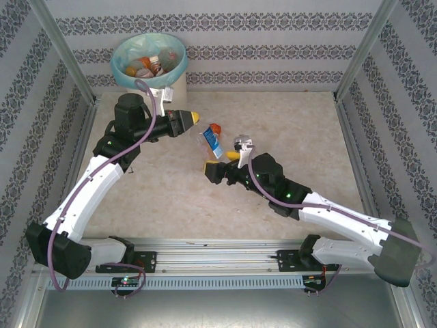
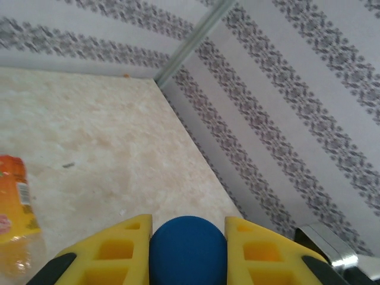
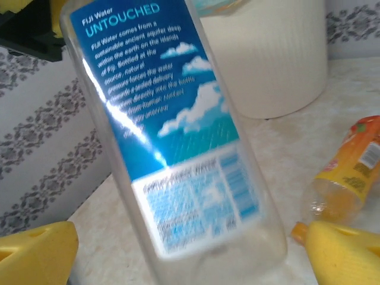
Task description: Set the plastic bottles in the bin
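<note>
The left gripper lifts up next, swings outward over the bin's opening (image 1: 150,60) and releases the clear bottle. The patterned wallpaper rises close behind that opening.
A clear bottle with a blue label (image 1: 211,144) hangs tilted over the table's middle between my two grippers. My left gripper (image 2: 187,237) is shut on its blue cap (image 2: 187,252), one yellow finger on each side. My right gripper (image 3: 190,255) stands open around the bottle's base (image 3: 178,142), with a gap on either side. An orange bottle (image 1: 216,129) lies on the table just behind; it also shows as the orange bottle (image 3: 347,169) at the right and the orange bottle (image 2: 15,208) at the left. The bin (image 1: 123,76) stands at the back left with several bottles inside.
Patterned walls and metal corner posts (image 1: 65,48) close the table in on three sides. The bin's white wall (image 3: 267,53) rises close behind the held bottle. A metal rail (image 1: 218,249) runs along the near edge between the arm bases.
</note>
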Motion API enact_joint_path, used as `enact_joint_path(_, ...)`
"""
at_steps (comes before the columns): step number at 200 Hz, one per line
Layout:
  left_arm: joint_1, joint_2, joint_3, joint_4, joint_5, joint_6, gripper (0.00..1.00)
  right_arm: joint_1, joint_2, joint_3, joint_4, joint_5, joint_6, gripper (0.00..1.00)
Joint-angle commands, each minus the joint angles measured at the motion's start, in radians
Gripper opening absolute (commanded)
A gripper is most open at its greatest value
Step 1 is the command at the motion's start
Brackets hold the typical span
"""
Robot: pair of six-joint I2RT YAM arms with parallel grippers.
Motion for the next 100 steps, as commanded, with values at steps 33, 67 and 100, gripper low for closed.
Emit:
enact_joint_path(33,0.054,0.093,0.374,-0.102,-0.374,0.309,0.0,0.002,-0.057,-0.054,-0.017,0.184,-0.011,0.98)
enact_joint_path(67,0.173,0.227,0.514,-0.078,-0.535,0.329,0.0,0.003,-0.047,-0.045,-0.029,0.19,-0.01,0.98)
enact_joint_path(100,0.239,0.407,0.742,-0.103,-0.664,0.438,0.0,0.002,-0.048,-0.032,-0.038,0.19,-0.022,0.98)
